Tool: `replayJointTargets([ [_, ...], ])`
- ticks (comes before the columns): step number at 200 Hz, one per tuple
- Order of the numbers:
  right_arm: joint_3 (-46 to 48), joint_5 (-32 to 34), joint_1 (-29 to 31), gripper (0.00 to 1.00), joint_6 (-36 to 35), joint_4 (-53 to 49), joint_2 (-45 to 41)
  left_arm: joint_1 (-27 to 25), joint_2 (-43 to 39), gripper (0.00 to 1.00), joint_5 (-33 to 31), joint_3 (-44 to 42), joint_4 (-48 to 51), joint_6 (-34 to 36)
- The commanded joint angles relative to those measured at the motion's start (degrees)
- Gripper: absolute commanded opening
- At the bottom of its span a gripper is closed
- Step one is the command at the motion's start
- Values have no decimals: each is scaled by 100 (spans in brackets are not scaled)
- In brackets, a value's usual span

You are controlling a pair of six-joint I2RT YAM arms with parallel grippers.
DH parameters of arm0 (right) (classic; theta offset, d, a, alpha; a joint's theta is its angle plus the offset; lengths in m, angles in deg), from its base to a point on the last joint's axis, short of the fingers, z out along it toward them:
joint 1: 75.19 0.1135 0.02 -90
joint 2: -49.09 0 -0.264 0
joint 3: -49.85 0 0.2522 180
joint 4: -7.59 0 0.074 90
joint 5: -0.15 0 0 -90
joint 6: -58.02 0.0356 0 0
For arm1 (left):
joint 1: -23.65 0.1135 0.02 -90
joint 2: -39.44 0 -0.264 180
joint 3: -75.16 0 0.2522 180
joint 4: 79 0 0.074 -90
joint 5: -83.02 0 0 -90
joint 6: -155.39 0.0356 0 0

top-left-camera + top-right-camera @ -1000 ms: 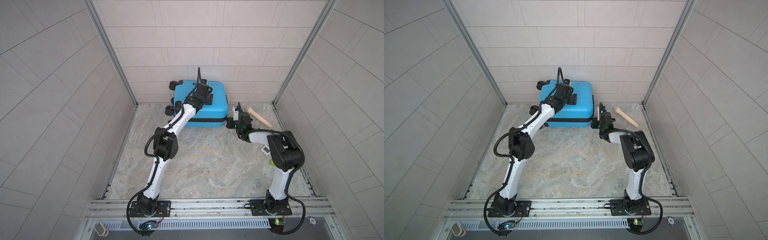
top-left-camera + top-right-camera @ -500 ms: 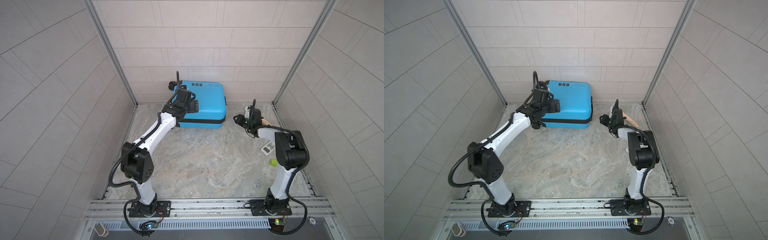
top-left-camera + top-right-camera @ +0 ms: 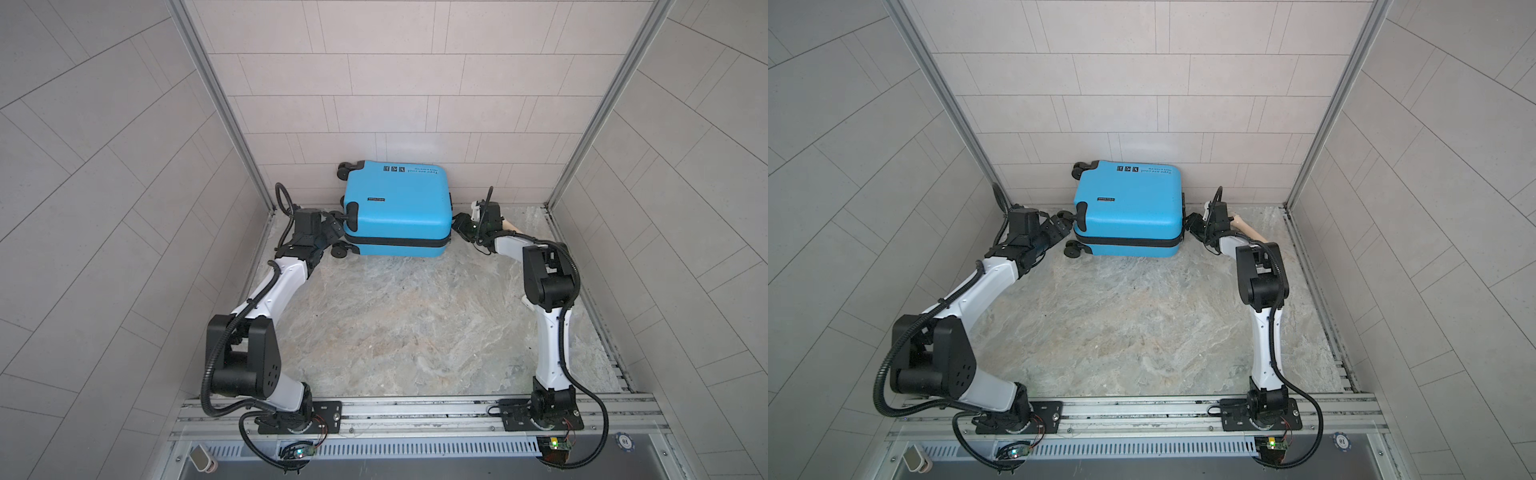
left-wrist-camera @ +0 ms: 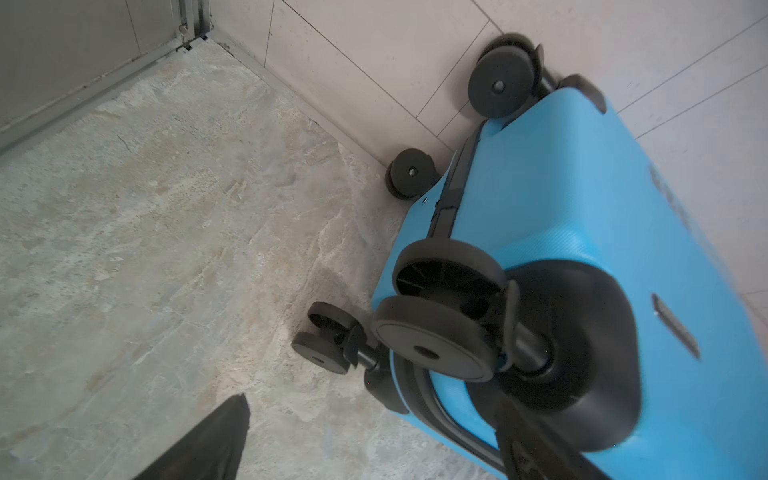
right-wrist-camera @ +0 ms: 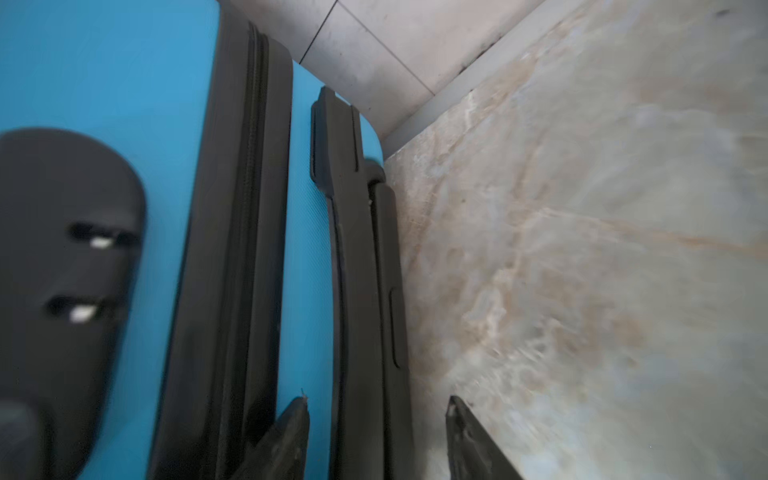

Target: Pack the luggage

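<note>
My left gripper's open fingers are just inward of the nearest wheel (image 4: 432,345) of the luggage. My left gripper needs to turn next and bring them outward around that wheel.
The luggage (image 3: 399,208) (image 3: 1129,208) is a bright-blue hard-shell suitcase, closed and lying flat against the back wall, with its black wheels to the left. My left gripper (image 3: 336,226) (image 3: 1059,227) sits low at the wheel end and is open. In the left wrist view its fingers (image 4: 224,436) stand wide apart, beside the nearest wheel (image 4: 432,345) of the luggage (image 4: 561,199). My right gripper (image 3: 459,222) (image 3: 1194,221) (image 5: 376,403) is at the opposite end of the luggage (image 5: 104,83). It is open, its fingers on either side of the black pull handle (image 5: 361,291).
A light wooden stick (image 3: 510,226) (image 3: 1248,227) lies on the marble floor just behind the right wrist. Tiled walls close in the back and both sides. The arm bases stand on a metal rail (image 3: 415,409) at the front.
The left arm swung off the top of the luggage, down to its wheel end. The right gripper drew away to the right, came back to the handle end and opened.
</note>
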Motion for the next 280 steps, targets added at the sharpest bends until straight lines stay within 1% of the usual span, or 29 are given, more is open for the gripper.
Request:
replayJointTargets([
  [1,-444,-24,59,55,324,-69,285,242,10,100,446,-212,-904,-1014],
  [10,-611,-17,78,55,416,-76,448,317,155,100,665,-306,-1314,-1260],
  [36,-994,-77,139,54,703,59,828,344,679,100,919,-371,-2210,-2201],
  [75,-1129,-44,216,52,772,125,965,292,1567,100,1192,-158,-3460,-3453],
  [96,-1164,-54,245,50,776,139,1004,218,1935,100,1577,303,-3517,-3767],
  [125,-1291,-131,298,47,719,68,1090,107,2251,100,1551,684,-3686,-4104],
  [153,-1310,-161,350,43,711,58,1144,3,2355,99,1693,784,-3833,-4134],
  [157,-1320,-169,353,42,714,58,1152,-12,2352,96,1704,760,-3844,-4134],
  [166,-1322,-187,375,39,711,64,1175,-24,2334,87,1700,670,-3913,-4115],
  [178,-1297,-217,398,31,715,102,1180,-40,2312,64,1703,478,-4128,-4125],
  [187,-1220,-251,421,24,733,179,1157,-34,2296,40,1718,343,-4275,-4159],
  [193,-1121,-247,433,20,744,251,1123,-36,2279,28,1731,241,-4365,-4192],
  [201,-964,-224,444,16,770,355,1059,-36,2245,20,1760,131,-4468,-4196],
  [203,-916,-206,454,14,779,426,1029,-36,2236,18,1772,103,-4477,-4193],
  [213,-614,-174,454,10,854,672,903,-35,2164,8,1809,-18,-4475,-4169],
  [230,-105,-165,454,5,1013,1062,694,-36,1966,0,1810,-228,-4423,-4076],
  [247,475,-165,469,0,1149,1487,414,-27,1624,0,1774,-459,-4194,-3868],
  [256,815,-155,481,0,1168,1645,224,-13,1377,0,1691,-671,-4045,-3737],
  [280,1780,-91,550,0,1165,1949,-405,18,367,0,1360,-1325,-3453,-3324],
])
